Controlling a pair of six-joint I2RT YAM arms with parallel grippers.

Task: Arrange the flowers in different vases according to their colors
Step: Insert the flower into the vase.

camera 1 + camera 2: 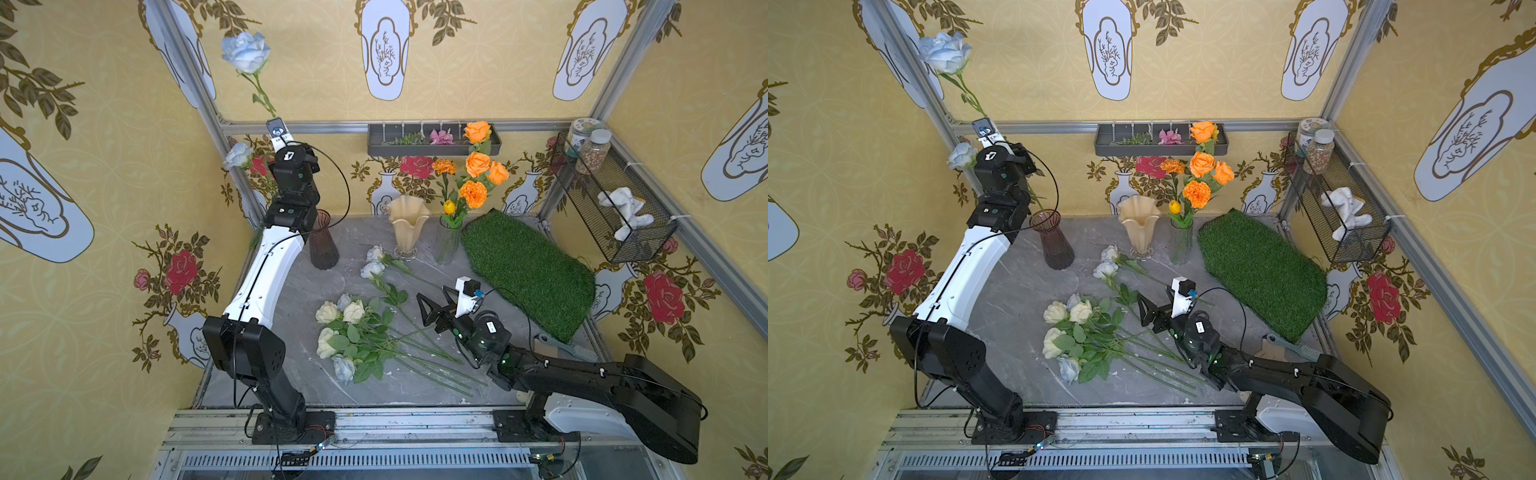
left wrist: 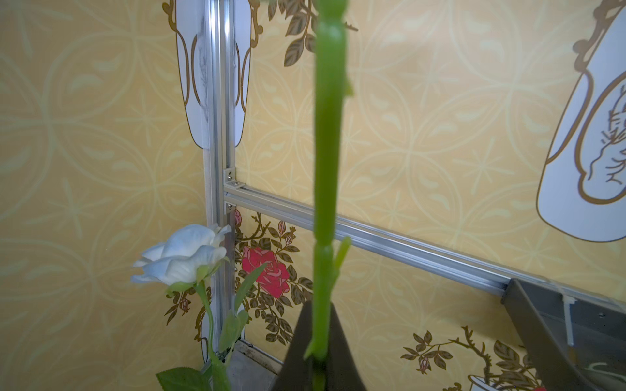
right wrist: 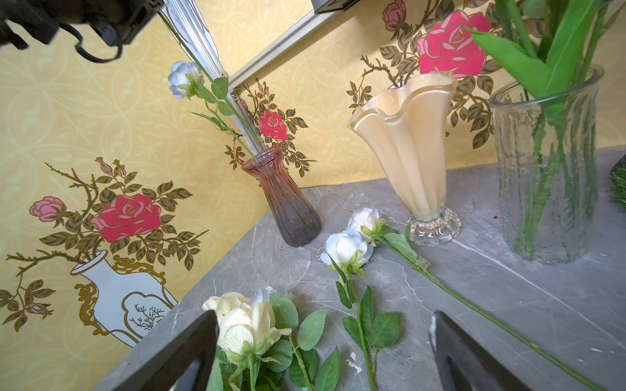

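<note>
A pale blue rose already stands in the opening of the purple-brown vase [image 1: 1045, 219]. My left gripper will next lower the green stem of its rose down toward that opening and let go of it.
My left gripper [image 1: 276, 125] is raised near the back left corner, shut on the green stem [image 2: 323, 169] of a pale blue rose [image 1: 245, 50] that stands high above it. A second pale blue rose [image 1: 238, 156] sits in the purple-brown vase [image 1: 324, 245]. The cream vase [image 1: 407, 226] is empty. The clear vase [image 1: 449, 245] holds orange flowers [image 1: 478, 166]. Cream roses [image 1: 328, 312] and pale blue roses [image 1: 372, 269] lie on the table. My right gripper [image 1: 424, 309] hovers open over their stems, with nothing between its fingers [image 3: 189, 352].
A green turf mat [image 1: 528, 270] lies at the right back. A grey wall tray [image 1: 496, 145] holds pink blossoms and green sprigs. A wire basket [image 1: 623, 249] on the right wall carries jars and a white cloth. A pale object [image 1: 569, 347] lies by the right arm.
</note>
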